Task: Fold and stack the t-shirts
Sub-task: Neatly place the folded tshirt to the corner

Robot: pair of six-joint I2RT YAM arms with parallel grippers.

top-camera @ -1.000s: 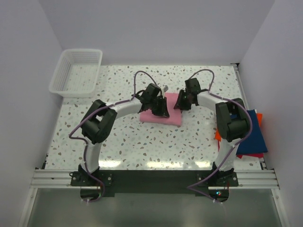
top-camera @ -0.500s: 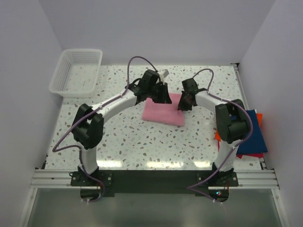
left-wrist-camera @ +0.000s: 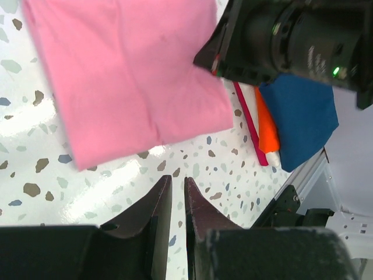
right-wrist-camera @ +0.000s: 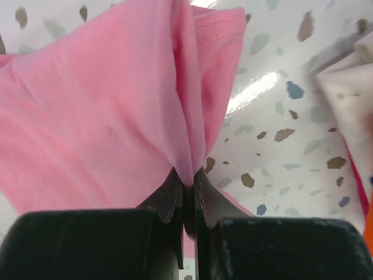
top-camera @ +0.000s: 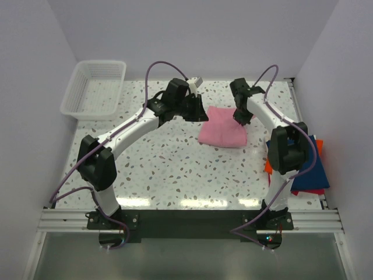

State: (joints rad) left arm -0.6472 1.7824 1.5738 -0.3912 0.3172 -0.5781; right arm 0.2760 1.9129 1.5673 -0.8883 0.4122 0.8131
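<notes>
Next, the right gripper lifts the pink t-shirt (top-camera: 221,126) to the right in the top view and back over the navy t-shirt (top-camera: 312,166). It then releases it, since folded t-shirts lie there.
The light pink t-shirt (top-camera: 221,126) lies folded on the speckled table, right of centre. My right gripper (top-camera: 240,117) is shut on a pinched ridge of the pink t-shirt (right-wrist-camera: 116,105) at its right edge; the cloth bunches up between the fingertips of my right gripper (right-wrist-camera: 189,178). My left gripper (top-camera: 197,111) hovers just off the shirt's left edge. In the left wrist view the jaws of my left gripper (left-wrist-camera: 176,185) stand a narrow slit apart with nothing between them, over bare table below the pink t-shirt (left-wrist-camera: 128,76). The folded navy t-shirt (top-camera: 312,166) and orange-red t-shirt (top-camera: 268,167) lie at the table's right edge.
A white mesh basket (top-camera: 93,87) stands at the back left corner. White walls close in the table on three sides. The right arm's dark wrist body (left-wrist-camera: 291,41) hangs over the pink shirt's far side in the left wrist view.
The pink t-shirt has slid to the right across the table. My right gripper has shut on its edge. My left arm has risen straight up and come off the shirt.
</notes>
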